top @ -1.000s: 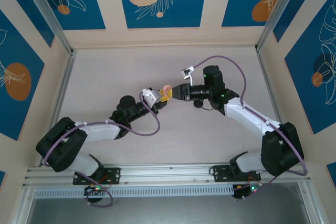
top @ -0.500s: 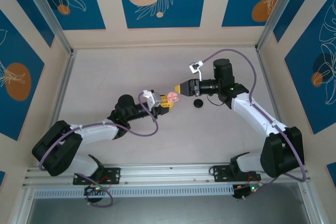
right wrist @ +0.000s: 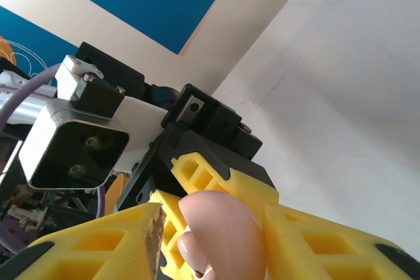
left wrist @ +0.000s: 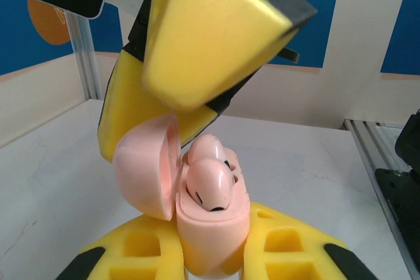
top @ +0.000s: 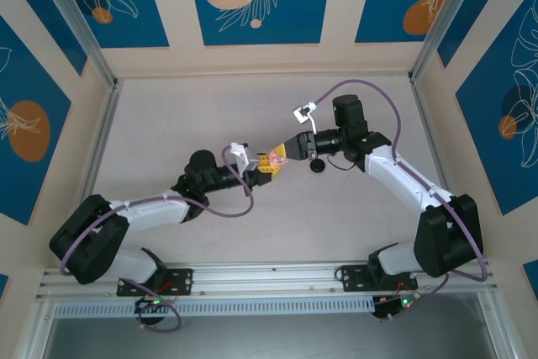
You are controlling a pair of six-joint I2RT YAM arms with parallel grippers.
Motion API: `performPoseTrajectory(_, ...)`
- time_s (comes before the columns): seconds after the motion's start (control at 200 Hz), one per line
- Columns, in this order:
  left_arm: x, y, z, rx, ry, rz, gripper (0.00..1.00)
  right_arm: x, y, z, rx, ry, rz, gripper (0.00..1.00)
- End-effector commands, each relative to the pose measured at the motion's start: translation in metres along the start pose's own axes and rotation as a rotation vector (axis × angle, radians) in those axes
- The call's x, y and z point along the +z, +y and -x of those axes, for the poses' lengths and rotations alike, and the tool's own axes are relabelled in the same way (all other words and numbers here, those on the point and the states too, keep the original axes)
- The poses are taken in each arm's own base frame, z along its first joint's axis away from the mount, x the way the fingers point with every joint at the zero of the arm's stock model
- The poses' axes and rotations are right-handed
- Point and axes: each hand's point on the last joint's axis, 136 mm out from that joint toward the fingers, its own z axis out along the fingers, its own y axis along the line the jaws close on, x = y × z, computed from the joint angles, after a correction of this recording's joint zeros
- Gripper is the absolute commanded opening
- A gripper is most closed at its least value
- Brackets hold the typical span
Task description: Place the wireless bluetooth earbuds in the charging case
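The case (left wrist: 211, 234) comes down onto the bare tabletop below next as my left gripper tips downward and releases its base there, since both earbuds sit in their sockets.
My left gripper (top: 269, 164) is shut on the base of the pink charging case (left wrist: 211, 234) and holds it upright above the table. The lid (left wrist: 141, 175) is hinged open to the left. Two pink earbuds (left wrist: 209, 183) sit in the case's sockets, one behind the other. My right gripper (top: 282, 153) meets the case from the right. Its yellow fingers (left wrist: 210, 37) stand on either side of the lid (right wrist: 230, 231), one against it and the other a sliver away. The tip of an earbud (right wrist: 192, 255) peeks out below the lid.
A round black puck (top: 317, 166) lies on the table just under the right wrist. Both arms meet over the middle of the pale table, with walls at the back and sides and a metal rail (top: 269, 279) along the near edge.
The right gripper drew back to the right, then came in again onto the case's lid, its jaws widening and narrowing. The left gripper with the case shifted slightly toward the near edge.
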Motion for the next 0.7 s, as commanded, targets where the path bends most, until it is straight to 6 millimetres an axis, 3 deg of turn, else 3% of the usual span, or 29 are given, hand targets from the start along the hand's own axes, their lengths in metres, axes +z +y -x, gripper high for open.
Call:
performPoseTrajectory(0.0,0.004,0.008,0.008,-0.038,0.014,0.046,0.12,-0.006,0.025,-0.009,-0.034,0.019,0.063,0.42)
performPoseTrajectory(0.305,0.005,0.018,-0.013,-0.166,0.125,0.098,0.14,-0.028,0.018,-0.016,-0.009,-0.052,0.005,0.37)
performPoseTrajectory(0.415,0.009,0.024,-0.032,-0.289,0.224,0.123,0.15,-0.042,-0.018,-0.010,0.095,-0.129,-0.185,0.45)
performPoseTrajectory(0.53,0.014,0.028,-0.057,-0.493,0.320,0.157,0.15,-0.068,-0.061,-0.009,0.283,-0.234,-0.356,0.45)
performPoseTrajectory(0.695,0.020,0.026,-0.095,-0.807,0.441,0.202,0.14,-0.096,-0.093,-0.020,0.440,-0.318,-0.505,0.45)
